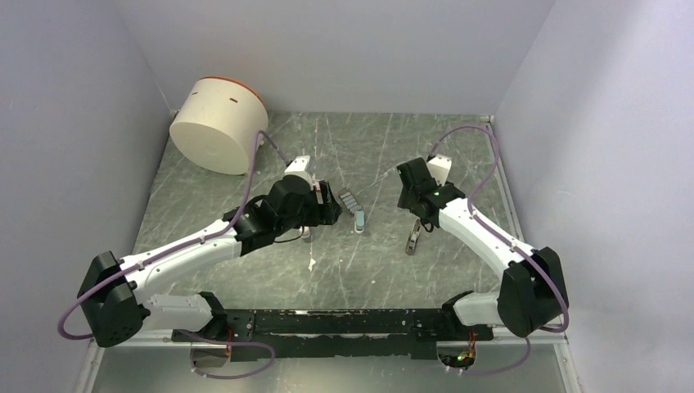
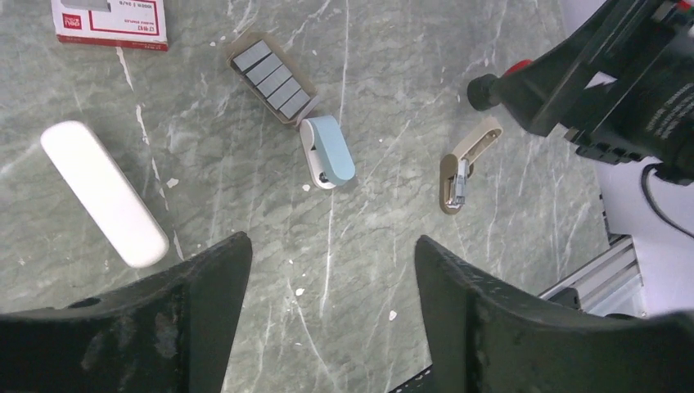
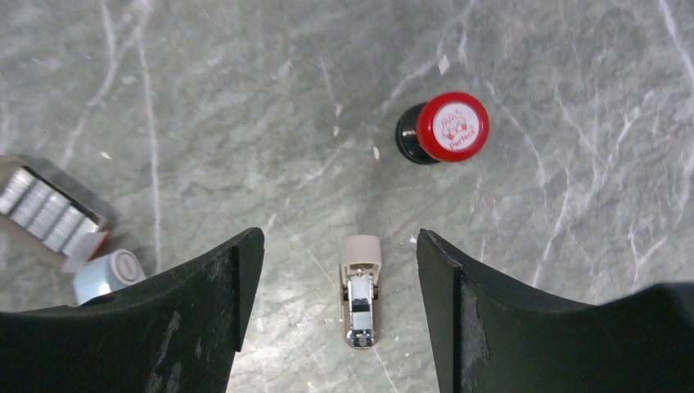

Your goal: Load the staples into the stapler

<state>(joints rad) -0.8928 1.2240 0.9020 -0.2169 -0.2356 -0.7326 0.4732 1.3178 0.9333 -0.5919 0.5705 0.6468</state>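
Note:
My right gripper moves down around the beige stapler's raised lid [image 1: 417, 224] [image 3: 362, 250] next and closes on the lid's sides. The lid already lines up between my open fingers.
A small beige stapler [image 3: 360, 291] lies hinged open on the marble table, its metal magazine showing; it also shows in the left wrist view [image 2: 457, 176] and the top view [image 1: 414, 237]. My right gripper [image 3: 340, 237] is open above it, a finger on each side, not touching. The red and white staples box [image 2: 110, 20] lies apart from an open tray of grey staple strips [image 2: 272, 75]. A slim white bar [image 2: 102, 192] lies left of my left gripper [image 2: 330, 241], which is open and empty above bare table.
A small blue and white item [image 2: 331, 151] lies next to the staple tray. A red-capped black stamp [image 3: 452, 127] stands beyond the beige stapler. A big white cylinder [image 1: 217, 123] lies on its side at the back left. A black rail [image 1: 344, 323] runs along the near edge.

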